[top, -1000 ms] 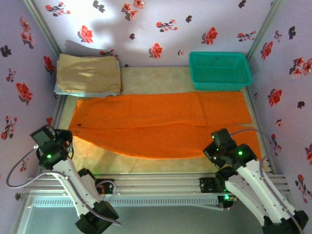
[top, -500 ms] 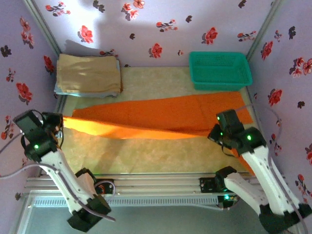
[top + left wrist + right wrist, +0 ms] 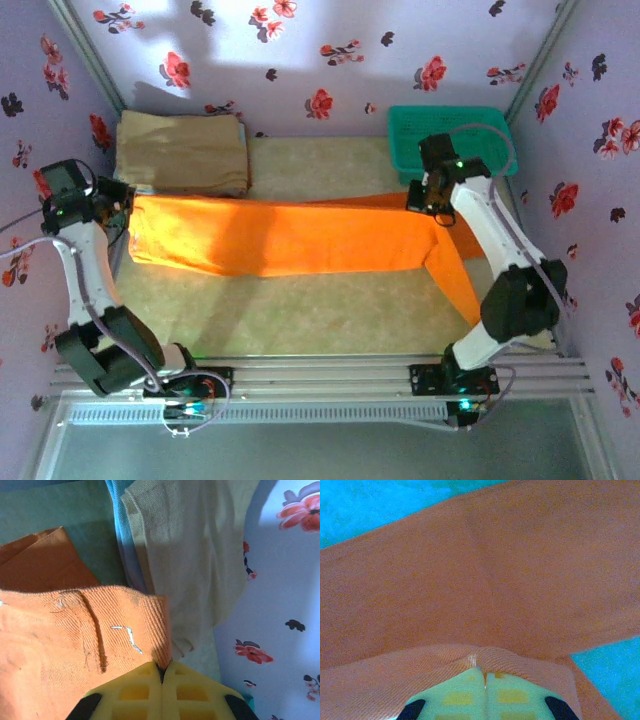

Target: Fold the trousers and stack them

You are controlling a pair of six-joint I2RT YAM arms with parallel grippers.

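I will next lower the still-lifted trousers in my right gripper outward onto the tabletop [image 3: 389,184] beside the basket's near corner, keep them stretched, and let them go.
The orange trousers [image 3: 290,238] hang stretched across the middle of the table, lifted between both arms, with one end [image 3: 458,280] drooping toward the front right. My left gripper [image 3: 128,208] is shut on the trousers' left edge, right beside the tan pile. The left wrist view has the yellow fingers [image 3: 145,692] pinching the waistband cloth [image 3: 80,640]. My right gripper [image 3: 425,205] is shut on the trousers' right part, just in front of the basket. In the right wrist view its fingers [image 3: 465,695] clamp a fold of orange cloth [image 3: 480,590].
A tan folded cloth [image 3: 182,152] lies on a light blue folded cloth [image 3: 125,550] at the back left. A teal basket [image 3: 480,128] stands at the back right. Flowered walls close in left, right and behind. A metal rail [image 3: 320,378] runs along the front.
Both arms have swung away from the front toward the back, lifting the trousers off the table. The cloth went from lying flat to hanging folded lengthwise between the grippers.
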